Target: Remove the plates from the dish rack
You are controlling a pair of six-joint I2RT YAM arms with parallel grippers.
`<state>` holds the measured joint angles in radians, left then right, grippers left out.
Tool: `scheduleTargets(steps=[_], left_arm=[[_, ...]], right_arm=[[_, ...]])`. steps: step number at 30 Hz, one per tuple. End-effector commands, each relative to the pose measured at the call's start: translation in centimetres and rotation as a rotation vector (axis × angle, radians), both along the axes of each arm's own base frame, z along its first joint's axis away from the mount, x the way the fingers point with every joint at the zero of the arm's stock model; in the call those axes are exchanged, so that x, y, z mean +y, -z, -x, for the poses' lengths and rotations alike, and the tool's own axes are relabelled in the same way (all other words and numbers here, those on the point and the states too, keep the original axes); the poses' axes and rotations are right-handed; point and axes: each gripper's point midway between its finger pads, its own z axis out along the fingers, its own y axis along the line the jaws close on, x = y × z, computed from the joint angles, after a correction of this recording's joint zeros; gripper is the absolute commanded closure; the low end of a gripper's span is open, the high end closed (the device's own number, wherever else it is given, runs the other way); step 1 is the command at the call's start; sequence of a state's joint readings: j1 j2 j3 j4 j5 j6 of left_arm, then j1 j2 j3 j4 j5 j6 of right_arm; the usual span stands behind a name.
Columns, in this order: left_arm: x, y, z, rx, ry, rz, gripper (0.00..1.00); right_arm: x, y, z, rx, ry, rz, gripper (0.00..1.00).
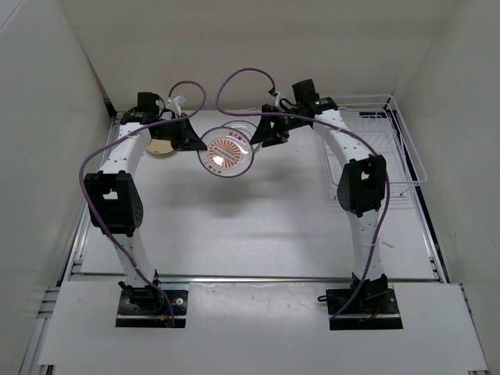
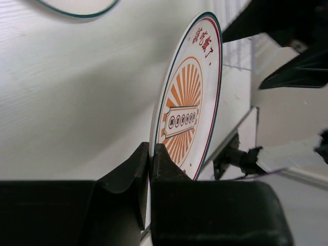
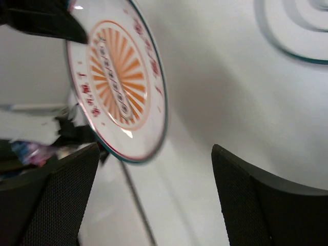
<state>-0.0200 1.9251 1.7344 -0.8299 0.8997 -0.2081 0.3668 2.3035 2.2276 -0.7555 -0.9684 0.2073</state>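
Observation:
The white plate will next be carried outward and down by my left gripper onto the ringed plate point(image 1: 243, 126) point(image 2: 82, 5), which lies flat below and outward of the gripper. Then my left gripper will let go of the white plate's rim.
My left gripper point(image 1: 198, 144) is shut on the left rim of the white plate with the orange sunburst centre point(image 1: 226, 152) and holds it tilted above the table. The left wrist view shows the jaws point(image 2: 151, 154) pinching that plate's point(image 2: 187, 97) edge. My right gripper point(image 1: 264, 131) is open and empty just right of the plate, clear of it; the right wrist view shows its fingers point(image 3: 154, 200) wide apart below the plate point(image 3: 115, 82). The ringed plate point(image 3: 297, 31) lies flat on the table behind. The cream-tan plate point(image 1: 162, 147) lies under my left arm. The white wire dish rack point(image 1: 379, 148) stands at the right.
White walls close in the table on the left, back and right. Purple cables loop above both arms. The rack's near corner sits behind my right arm's elbow point(image 1: 361, 183). Bare table lies in front of the plates.

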Motion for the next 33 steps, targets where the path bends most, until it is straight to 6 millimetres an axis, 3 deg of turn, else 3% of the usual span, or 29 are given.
scheduleTargets(steps=[1, 2, 3, 4, 6, 7, 8, 9, 10, 11, 12, 13, 14, 16, 17, 18, 19, 20, 21, 23, 24, 29, 33], left_arm=[[1.3, -0.6, -2.3, -0.026, -0.134, -0.085, 0.90], [1.5, -0.1, -3.0, -0.011, -0.154, -0.095, 0.90], [1.5, -0.5, -3.8, -0.015, -0.181, -0.089, 0.90], [1.5, -0.5, -4.3, -0.007, -0.190, -0.082, 0.90], [1.2, 0.2, -5.9, 0.008, -0.200, -0.058, 0.90], [1.1, -1.2, -7.3, -0.023, -0.219, -0.037, 0.90], [1.0, -0.2, -8.2, -0.004, -0.226, -0.033, 0.90], [1.0, -0.5, -9.1, -0.022, -0.231, -0.026, 0.90], [1.2, -1.8, -10.4, -0.058, -0.259, -0.028, 0.90], [1.3, -0.7, -11.5, -0.058, -0.265, -0.034, 0.90], [1.2, -0.9, -12.2, -0.069, -0.273, -0.025, 0.90], [1.1, -1.6, -13.0, -0.084, -0.285, -0.009, 0.90], [1.1, -1.3, -13.4, -0.077, -0.293, -0.001, 0.90], [0.6, -0.1, -14.5, -0.063, -0.280, 0.036, 0.90], [0.0, -0.6, -14.5, -0.052, -0.260, 0.081, 0.90], [-0.3, 0.2, -15.2, -0.054, -0.249, 0.105, 0.90], [-0.6, 0.8, -15.4, -0.040, -0.239, 0.127, 0.90], [-1.1, 0.0, -15.7, -0.044, -0.218, 0.168, 0.90], [-1.2, 1.2, -16.1, -0.031, -0.210, 0.181, 0.90], [-2.2, 0.9, -16.6, -0.057, -0.170, 0.224, 0.90], [-2.3, 2.4, -17.0, -0.035, -0.175, 0.226, 0.89], [-3.0, 4.4, -17.5, -0.007, -0.171, 0.249, 0.87], [-2.7, 6.3, -18.9, -0.021, -0.215, 0.230, 0.86]], right_arm=[[-7.3, -2.2, -3.4, -0.210, 0.213, 0.212, 0.07], [-8.9, -3.5, -3.7, -0.262, 0.264, 0.249, 0.07], [-11.6, -3.4, -4.7, -0.294, 0.338, 0.327, 0.07], [-12.7, -3.7, -4.7, -0.316, 0.357, 0.349, 0.07], [-15.0, -5.0, -3.3, -0.364, 0.372, 0.396, 0.07], [-16.1, -5.1, -2.5, -0.363, 0.384, 0.419, 0.07], [-16.9, -5.4, -0.5, -0.364, 0.388, 0.452, 0.07], [-17.8, -5.5, 0.4, -0.364, 0.399, 0.474, 0.05], [-18.6, -7.2, 2.3, -0.398, 0.425, 0.487, 0.05], [-19.3, -5.3, 4.3, -0.337, 0.416, 0.528, 0.04], [-19.9, -5.0, 5.7, -0.343, 0.405, 0.554, 0.04], [-20.9, -6.3, 7.7, -0.370, 0.423, 0.562, 0.04], [-21.5, -4.5, 10.1, -0.308, 0.395, 0.603, 0.03], [-22.8, -4.9, 13.3, -0.336, 0.367, 0.626, 0.03], [-24.1, -3.5, 15.6, -0.263, 0.350, 0.661, 0.03], [-24.9, -3.8, 17.2, -0.275, 0.346, 0.673, 0.03], [-25.8, -3.4, 18.3, -0.291, 0.300, 0.699, 0.03], [-27.0, -2.5, 19.3, -0.258, 0.306, 0.735, 0.03], [-27.9, -2.1, 20.6, -0.224, 0.301, 0.767, 0.03], [-29.6, -2.0, 22.0, -0.207, 0.328, 0.796, 0.03], [-29.9, -1.8, 23.2, -0.179, 0.338, 0.801, 0.03], [-30.4, -1.8, 24.4, -0.181, 0.380, 0.803, 0.03], [-30.2, -2.2, 24.1, -0.186, 0.398, 0.786, 0.03]])
